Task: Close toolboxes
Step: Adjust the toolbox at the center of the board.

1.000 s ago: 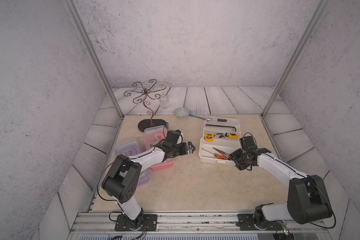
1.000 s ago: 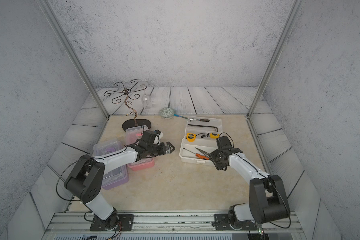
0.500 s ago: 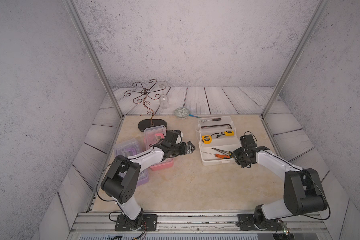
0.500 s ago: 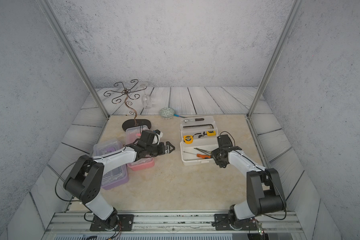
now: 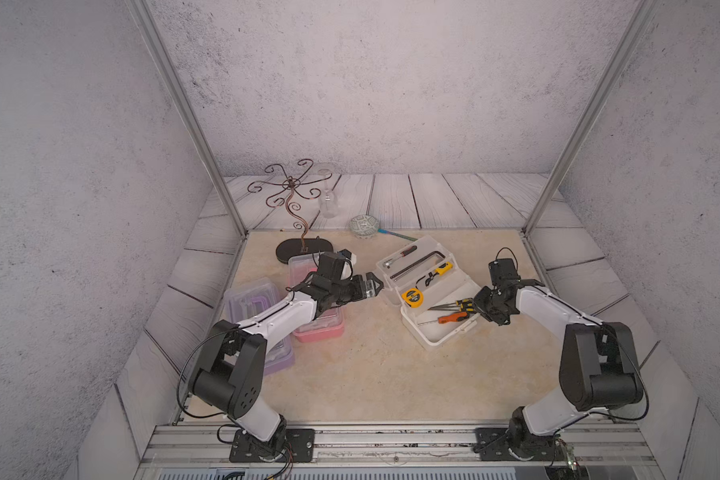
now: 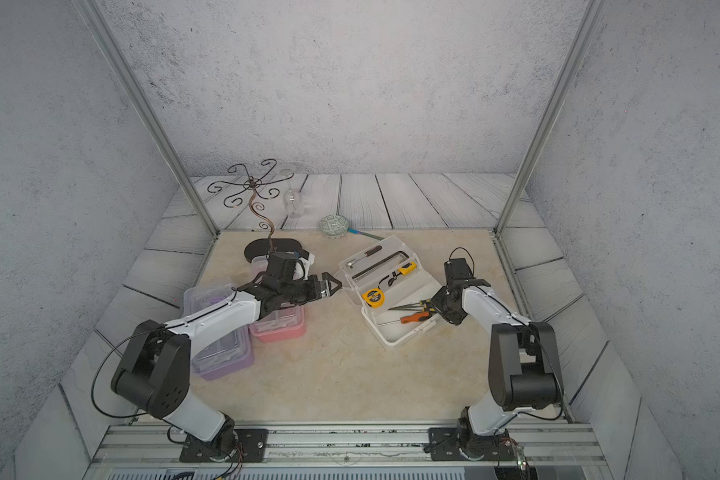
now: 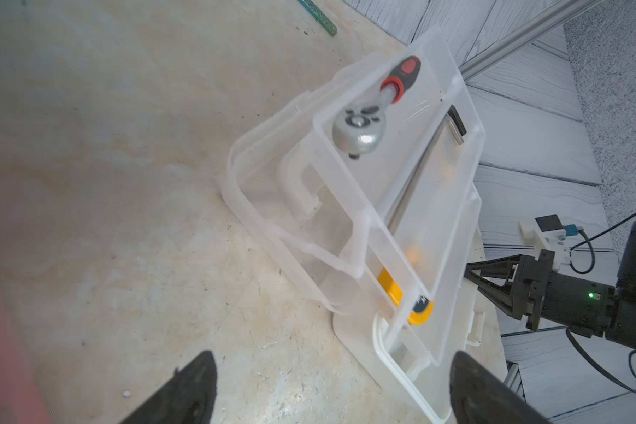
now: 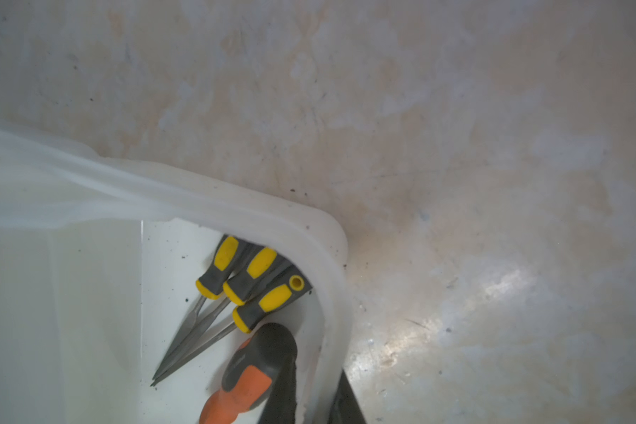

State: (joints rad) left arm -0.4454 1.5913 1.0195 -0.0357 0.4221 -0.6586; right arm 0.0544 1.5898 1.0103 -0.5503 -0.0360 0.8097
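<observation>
Next, the left gripper tips downward and comes down onto the clear lid's rim [image 5: 387, 295] [image 7: 281, 240] facing the pink toolbox, since that lies below and beside its open fingers.
The white toolbox [image 5: 433, 341] [image 6: 395, 340] lies open and skewed on the table, its clear lid [image 5: 416, 259] [image 7: 401, 165] folded back with a ratchet and tape measure on it. My right gripper [image 5: 478, 306] [image 6: 435, 303] [image 8: 313, 389] is shut on the box's near-right wall [image 8: 331, 257], one finger inside by the orange screwdriver [image 8: 243, 389], one outside. My left gripper [image 5: 375, 286] [image 6: 335, 286] [image 7: 331, 361] stands open just left of the lid's corner, holding nothing. The pink toolbox [image 5: 321, 328] [image 6: 279, 328] and purple toolbox [image 5: 281, 361] [image 6: 221, 361] sit at the left under my left arm, lids down.
A wire stand [image 5: 292, 199] on a black base, with a clear glass [image 5: 327, 203] hanging upside down from it, and a round patterned brush [image 5: 364, 226] lie along the back edge. Metal frame posts [image 5: 558, 183] rise at the back corners.
My right gripper has shut on the white toolbox's wall. The box has turned, its lid end swinging toward my left gripper. The left arm has barely moved.
</observation>
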